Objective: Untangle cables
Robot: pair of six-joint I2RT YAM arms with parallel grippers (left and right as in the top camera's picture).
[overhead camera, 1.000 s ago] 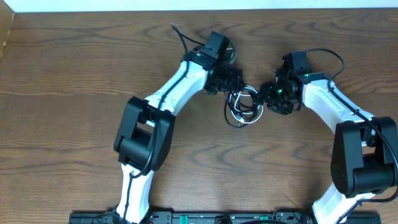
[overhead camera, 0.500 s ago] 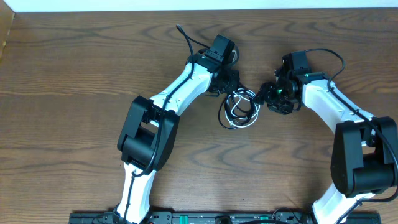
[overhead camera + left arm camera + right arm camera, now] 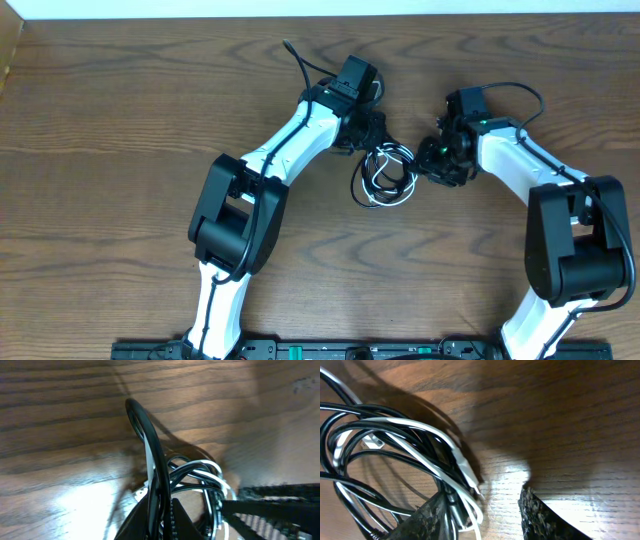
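Observation:
My left gripper is at the bundle and needs to move up and away from it to free the piece of the black cord. Bare tabletop lies outward and to its left in the overhead view.
The cables lie as one tangled bundle between my two grippers, a white cord looped through a black cord. My left gripper sits at the bundle's upper left edge. In the left wrist view the left gripper is shut on a strand of the black cord, which arches up from its jaws, with white loops behind. My right gripper is at the bundle's right edge. In its wrist view the right gripper is open, with white strands and black strands lying against its left finger.
The wooden table ends at a white strip along the far edge. A box corner shows at the top left. Thick arm wires stick out behind the left wrist and loop over the right wrist.
My left gripper has shut on the black strand after shifting slightly down. My right gripper has edged left toward the bundle and its jaws have narrowed.

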